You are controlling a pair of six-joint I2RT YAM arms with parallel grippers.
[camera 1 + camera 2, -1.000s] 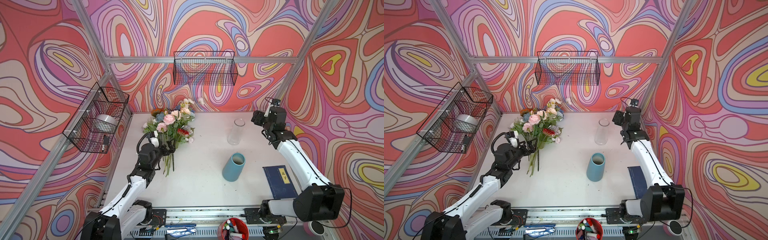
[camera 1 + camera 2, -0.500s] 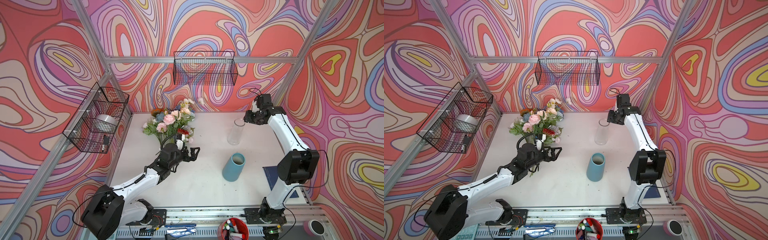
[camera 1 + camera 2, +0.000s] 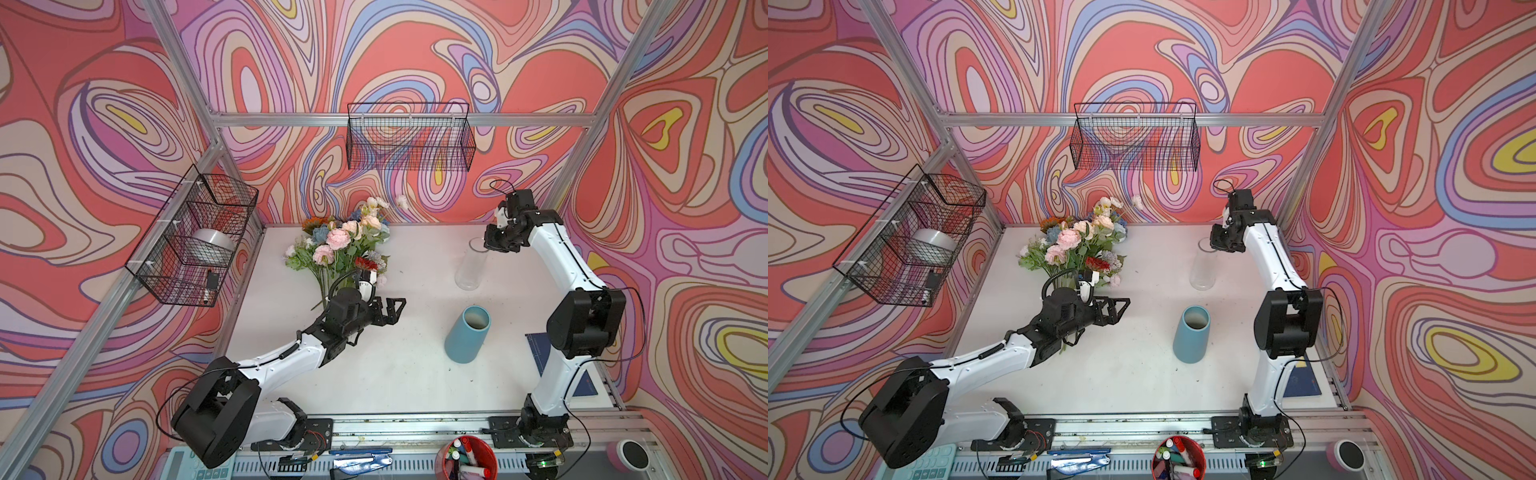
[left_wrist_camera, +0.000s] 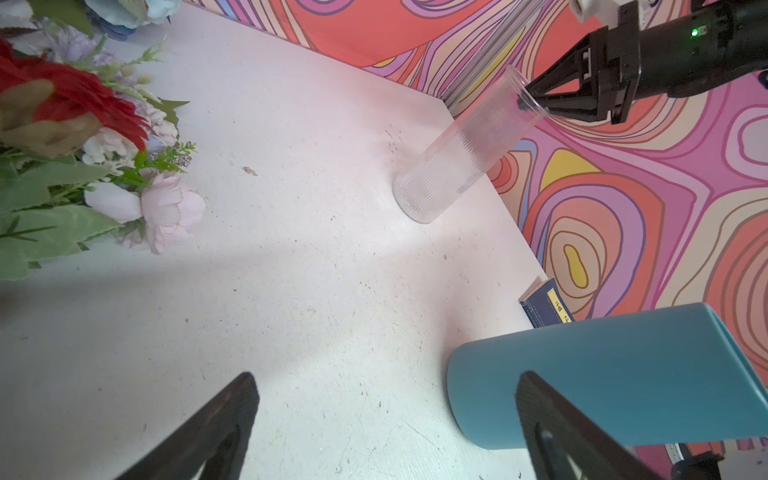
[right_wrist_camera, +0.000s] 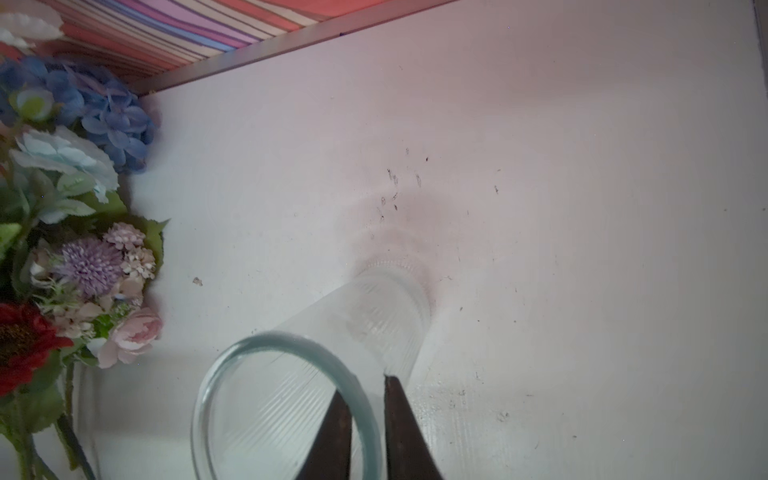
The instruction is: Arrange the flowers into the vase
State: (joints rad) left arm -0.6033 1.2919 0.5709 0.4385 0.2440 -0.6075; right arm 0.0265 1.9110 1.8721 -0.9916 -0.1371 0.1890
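The right gripper carries the glass vase (image 3: 471, 266) slightly back toward the book next and releases it, since the tabletop beyond the book's far end (image 3: 526, 306) is bare.
The flowers (image 3: 338, 245) (image 3: 1075, 245), a mixed bunch with pink, blue and red blooms, lie at the back left of the white table; both wrist views show them (image 4: 83, 124) (image 5: 83, 257). A clear ribbed glass vase (image 3: 471, 266) (image 3: 1203, 266) (image 4: 461, 153) (image 5: 374, 316) stands at the back right. My right gripper (image 3: 486, 241) (image 3: 1213, 243) (image 5: 365, 388) is shut on its rim, one finger inside, one outside. My left gripper (image 3: 399, 309) (image 3: 1123, 309) (image 4: 386, 376) stands open and empty just right of the stems, pointing at a teal vase (image 3: 467, 340) (image 3: 1191, 334) (image 4: 602, 374).
A black wire basket (image 3: 409, 141) hangs on the back wall. Another basket (image 3: 191, 241) on the left wall holds a silver roll. A dark blue book (image 3: 538, 347) (image 4: 546, 303) lies at the right edge. A red cup of markers (image 3: 467, 457) stands at the front rail.
My right arm reached in to the clear vase and its jaws closed on the rim. My left arm swung from the flower stems to the right, still open.
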